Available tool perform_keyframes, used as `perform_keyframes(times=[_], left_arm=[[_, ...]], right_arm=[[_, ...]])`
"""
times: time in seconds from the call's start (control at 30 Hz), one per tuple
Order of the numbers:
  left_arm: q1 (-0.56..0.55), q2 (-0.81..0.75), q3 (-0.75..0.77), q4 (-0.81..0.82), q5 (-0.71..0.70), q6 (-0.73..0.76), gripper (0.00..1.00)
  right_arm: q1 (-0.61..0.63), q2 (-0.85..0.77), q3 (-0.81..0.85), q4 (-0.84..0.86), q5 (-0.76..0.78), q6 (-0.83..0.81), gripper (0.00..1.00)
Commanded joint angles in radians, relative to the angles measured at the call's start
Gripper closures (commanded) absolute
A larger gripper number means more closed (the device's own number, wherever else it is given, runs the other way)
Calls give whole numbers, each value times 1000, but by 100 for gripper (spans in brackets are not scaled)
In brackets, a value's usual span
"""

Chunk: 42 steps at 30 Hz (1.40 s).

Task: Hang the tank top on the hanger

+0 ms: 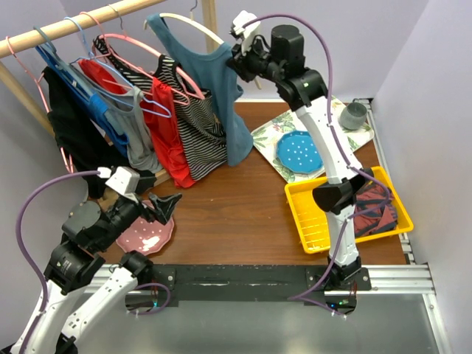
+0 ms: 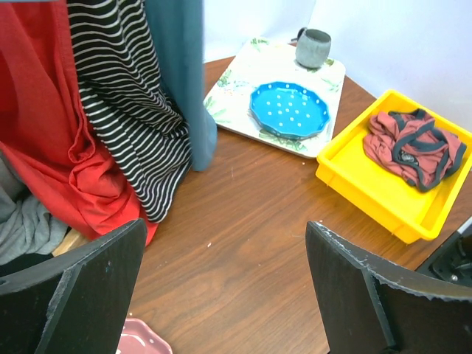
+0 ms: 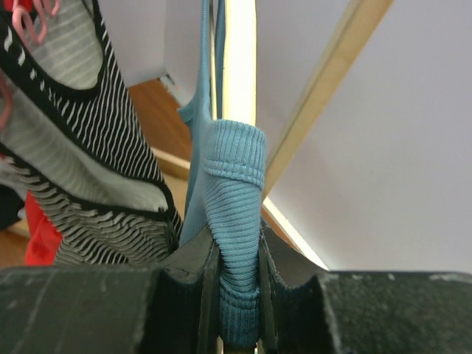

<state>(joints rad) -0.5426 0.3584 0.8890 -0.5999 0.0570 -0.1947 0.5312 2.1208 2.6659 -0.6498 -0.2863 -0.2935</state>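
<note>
I should next slide my right gripper to the left in the top view along the hanger's cream arm and release the tank top's strap, because the hanger's arm runs into it.
The teal tank top (image 1: 221, 96) hangs from the cream hanger (image 1: 193, 23) at the back, its body draping down to the table. My right gripper (image 1: 237, 63) is raised at the hanger's right end and is shut on the tank top's ribbed shoulder strap (image 3: 236, 214). In the right wrist view the strap sits pinched between the jaws, with the hanger arm (image 3: 240, 59) running straight up behind it. My left gripper (image 1: 168, 205) is open and empty, raised well above the table at the front left. The left wrist view shows its fingers (image 2: 74, 287) wide apart and the tank top's lower edge (image 2: 184, 74).
A wooden rail (image 1: 74, 26) holds pink and blue hangers with a striped top (image 1: 193, 118), a red top (image 1: 166, 122) and grey, blue and black garments. A yellow tray (image 1: 310, 214) holds a dark red garment (image 1: 375, 210). A blue plate (image 1: 299, 153), grey mug (image 1: 352, 116) and pink plate (image 1: 147, 236) are here too.
</note>
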Motion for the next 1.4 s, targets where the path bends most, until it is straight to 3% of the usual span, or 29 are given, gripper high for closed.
perform_keyframes(times=[0.0,0.37,0.7,0.8,0.83,0.93,1.17,1.37], left_arm=[[1,-19,11,46,-25,-41,6],[1,-21,-22,77,-9,-83,6],[1,-25,-38,103,-2,-135,6],[1,-42,-36,103,-9,-143,6],[1,-45,-32,98,-13,-143,6],[1,-47,-1,66,-34,-143,5],[1,36,187,-46,-173,-75,0],[1,66,296,-38,-262,-17,0]], right_arm=[[38,-13,68,274,99,45,100],[89,110,80,424,150,102,100],[96,162,51,415,131,90,97],[96,131,25,366,92,67,81],[93,113,23,340,67,59,56],[70,21,17,247,16,36,2],[-107,-301,-147,79,-132,93,1],[-141,-662,-480,-23,159,70,1]])
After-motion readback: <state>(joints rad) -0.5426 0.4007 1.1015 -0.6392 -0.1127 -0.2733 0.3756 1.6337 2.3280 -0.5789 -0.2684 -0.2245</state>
